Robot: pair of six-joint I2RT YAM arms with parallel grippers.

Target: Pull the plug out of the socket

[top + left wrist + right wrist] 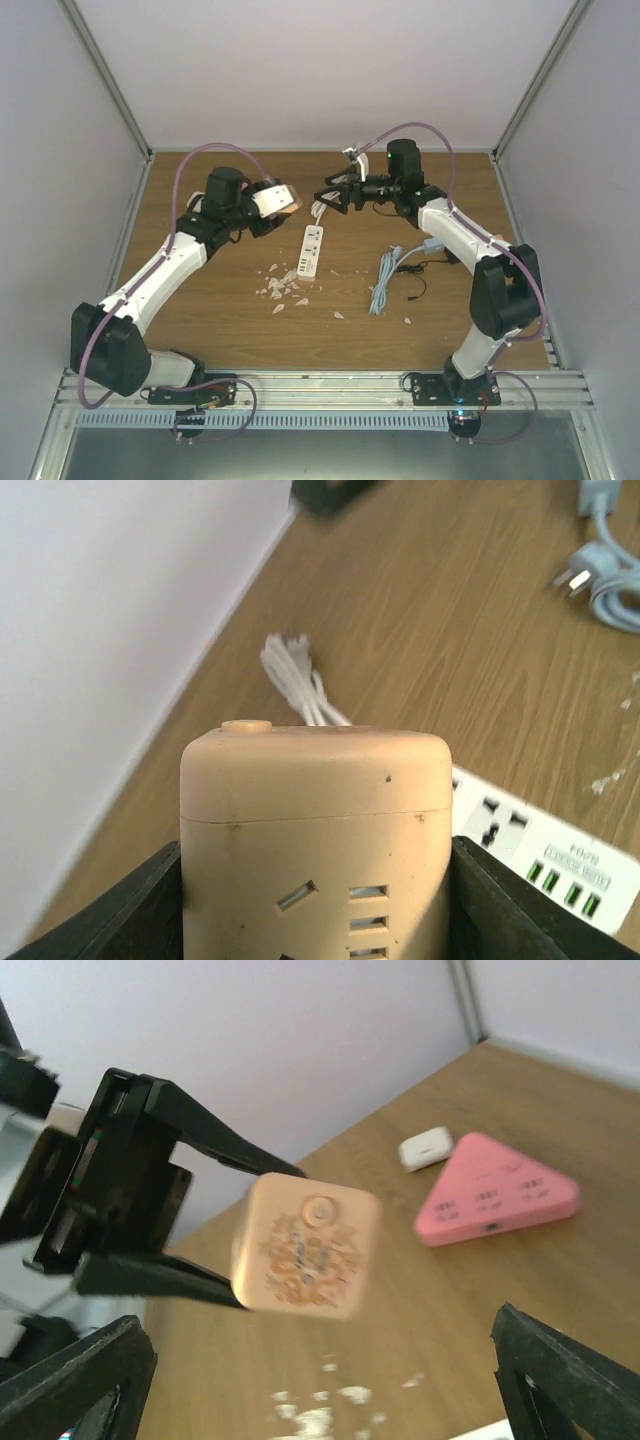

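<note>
My right gripper's fingers are facing the cube, and the coiled white cord (319,208) lies below the gripper on the tabletop. The gripper needs to tilt downward and go down onto the cord next.
My left gripper (272,203) is shut on a beige cube socket (280,197) and holds it above the table. In the left wrist view the socket (315,810) fills the gap between my black fingers (130,910), and no plug sits in the slotted face that shows. My right gripper (330,197) is open and empty, a short way right of the cube and facing it. The right wrist view shows the cube's printed end (305,1245) between the jaws' line. A grey-blue cable with a plug (385,278) lies on the table; its plug also shows in the left wrist view (575,578).
A white power strip (311,250) lies mid-table with its coiled white cord (295,675) at the far end. White scraps (283,290) are scattered near it. A pink triangular block (495,1200) and a small white case (425,1148) lie near the back wall.
</note>
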